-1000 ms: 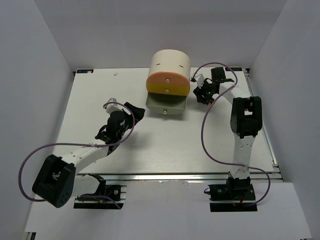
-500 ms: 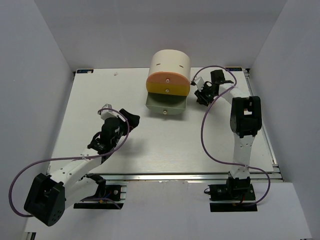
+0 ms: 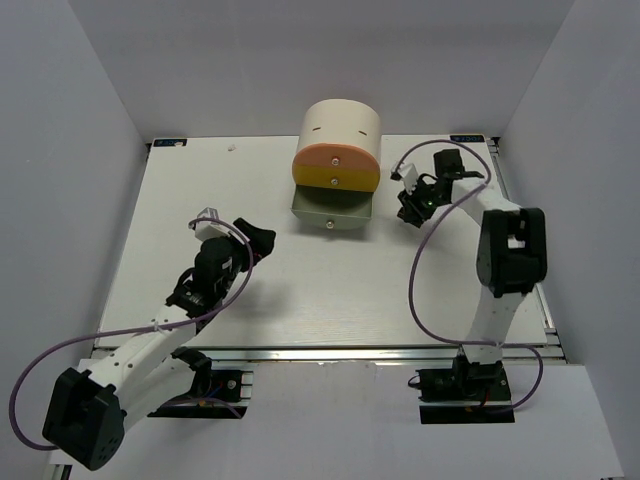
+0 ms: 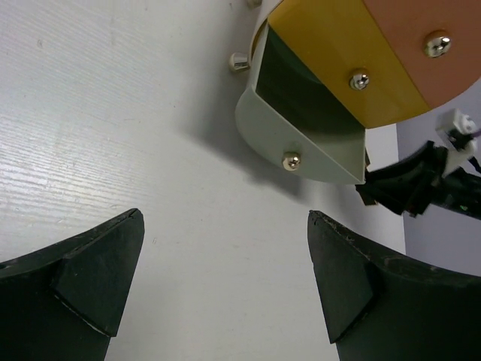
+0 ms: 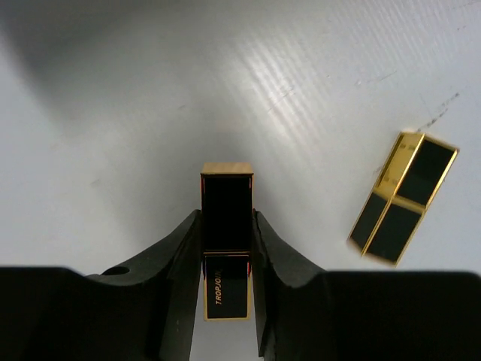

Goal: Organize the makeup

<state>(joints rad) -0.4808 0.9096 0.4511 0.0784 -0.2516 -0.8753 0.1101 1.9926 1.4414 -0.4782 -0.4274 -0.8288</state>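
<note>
I will lift the lipstick tube with my right gripper across to above the grey-green drawer (image 3: 332, 208) and release it. The drawer is open and empty, to the gripper's left in the top view.
In the right wrist view, my right gripper (image 5: 227, 248) is shut on a black-and-gold lipstick tube (image 5: 227, 218), which sticks out past the fingertips over the white table. A second black-and-gold lipstick tube (image 5: 402, 198) lies on the table to its right, apart from the fingers. In the top view my right gripper (image 3: 411, 205) is just right of the cabinet's open grey-green drawer (image 3: 332, 208). My left gripper (image 3: 258, 238) is open and empty, left of the drawer; its view shows the dark drawer interior (image 4: 301, 98). No discs or compacts are in view.
The cream cylindrical cabinet (image 3: 340, 125) stands at the back centre, its orange drawer (image 3: 335, 160) and yellow drawer (image 4: 342, 64) shut above the open bottom one. White walls enclose the table (image 3: 330, 290) on three sides. Purple cables loop off both arms.
My left arm has pulled back toward the near left, away from the drawer. My right arm has swung its elbow right, and its gripper has shifted slightly nearer with the lipstick.
</note>
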